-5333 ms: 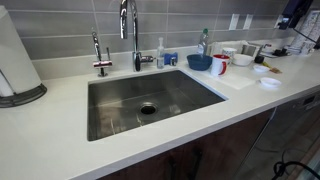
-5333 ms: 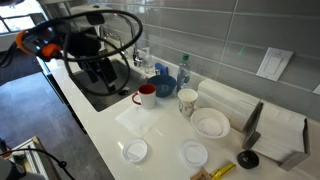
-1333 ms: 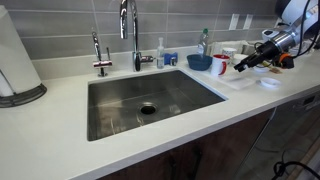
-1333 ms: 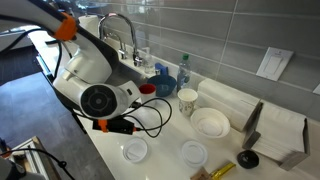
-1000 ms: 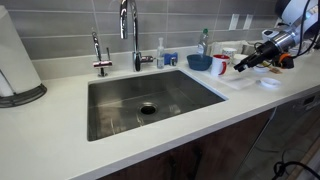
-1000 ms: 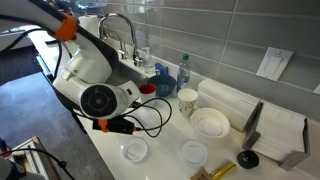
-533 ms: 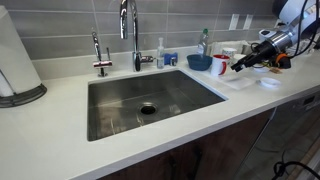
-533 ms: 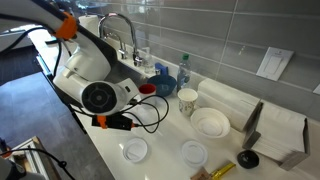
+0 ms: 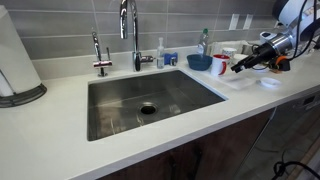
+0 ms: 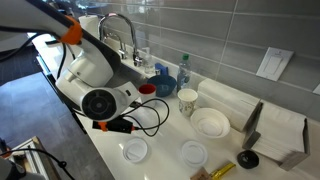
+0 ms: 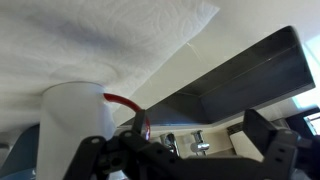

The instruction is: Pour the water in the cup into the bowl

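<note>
The cup's red handle (image 9: 225, 66) (image 11: 128, 104) sits ahead of my gripper, to the left in the wrist view, so I will advance that way, turning, until the fingers straddle it.
The cup (image 9: 220, 65), a white mug with a red inside and handle, stands on a paper towel (image 9: 238, 81) right of the sink, next to the blue bowl (image 9: 199, 62). My gripper (image 9: 236, 67) is open, level with the cup and just beside its handle. In the upside-down wrist view the cup (image 11: 70, 125) fills the left side, and its red handle (image 11: 128, 104) sits at the edge of the open jaws (image 11: 197, 122). In an exterior view my arm (image 10: 97, 100) hides part of the cup (image 10: 148, 89); the bowl (image 10: 166, 82) shows behind it.
The steel sink (image 9: 150, 100) and faucet (image 9: 128, 30) lie left of the cup. A patterned cup (image 10: 188, 101), a white bowl (image 10: 210, 122) and two white lids (image 10: 135, 151) stand on the counter nearby. A paper towel roll (image 9: 15, 60) stands at the far left.
My gripper has moved far down and across to the cup's handle, jaws still open. The cup and bowl have not moved.
</note>
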Controlling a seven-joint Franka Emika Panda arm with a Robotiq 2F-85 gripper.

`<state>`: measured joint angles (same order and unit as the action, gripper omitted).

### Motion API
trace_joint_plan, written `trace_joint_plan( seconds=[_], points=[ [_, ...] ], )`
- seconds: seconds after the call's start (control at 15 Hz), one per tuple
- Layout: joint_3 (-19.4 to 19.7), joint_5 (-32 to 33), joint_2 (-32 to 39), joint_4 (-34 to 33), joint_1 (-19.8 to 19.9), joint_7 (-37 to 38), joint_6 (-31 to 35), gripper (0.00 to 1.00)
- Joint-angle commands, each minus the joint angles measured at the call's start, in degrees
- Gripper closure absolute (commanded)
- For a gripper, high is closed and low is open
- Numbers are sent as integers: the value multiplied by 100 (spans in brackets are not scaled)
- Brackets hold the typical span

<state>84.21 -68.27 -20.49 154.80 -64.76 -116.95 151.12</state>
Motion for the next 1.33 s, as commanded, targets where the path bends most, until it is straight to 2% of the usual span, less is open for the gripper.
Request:
trace_joint_plan(
  seconds=[0.0,0.6,0.67,1.27],
  points=[
    [368,-466,-402,-118,-209,-653,201,0],
    [1101,-960,-930,-350,-919,-1664,147,0],
    [1156,-1105,-780,-380,-982,-1783,-39,0],
    [1853,-1212,-1024,-616,-1822,-2088,45,0]
  ],
)
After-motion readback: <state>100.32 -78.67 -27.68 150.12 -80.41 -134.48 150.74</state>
